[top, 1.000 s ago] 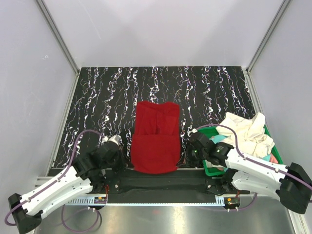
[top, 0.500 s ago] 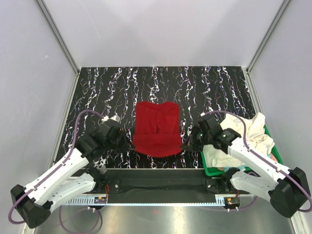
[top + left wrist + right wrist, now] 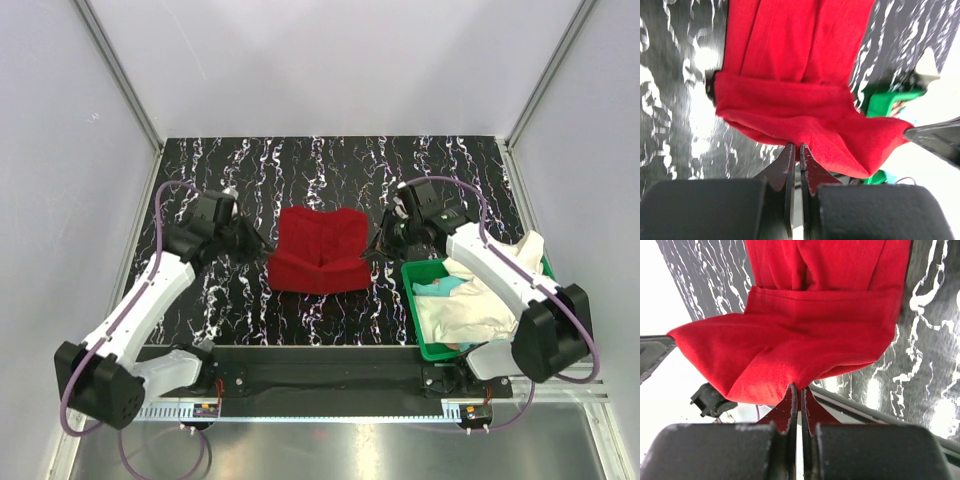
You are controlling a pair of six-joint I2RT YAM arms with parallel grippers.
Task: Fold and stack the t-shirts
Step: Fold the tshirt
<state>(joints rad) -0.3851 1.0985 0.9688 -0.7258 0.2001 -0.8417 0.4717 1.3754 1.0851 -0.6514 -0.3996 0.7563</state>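
I will next move the hem corner in my left gripper away from my base, over the red t-shirt and down at the t-shirt's far edge (image 3: 288,212).
The deep red t-shirt (image 3: 320,250) lies mid-table, its near hem lifted and carried back over its far part. My left gripper (image 3: 265,243) is shut on the hem's left corner, and the red cloth (image 3: 805,110) shows pinched at its fingertips. My right gripper (image 3: 372,250) is shut on the hem's right corner, with the cloth (image 3: 805,340) bunched above its closed tips. A cream-white t-shirt (image 3: 490,285) and a teal one (image 3: 437,287) lie in the green bin (image 3: 428,347) at the right. The pinkish shirt is hidden.
The black marbled table (image 3: 330,170) is walled by grey panels at the back and sides. The green bin stands at the near right, close to my right arm. A metal rail (image 3: 330,380) runs along the near edge.
Both grippers have carried the red shirt's near hem away from the near edge towards the back, folding the shirt over itself. The shirt now looks much shorter.
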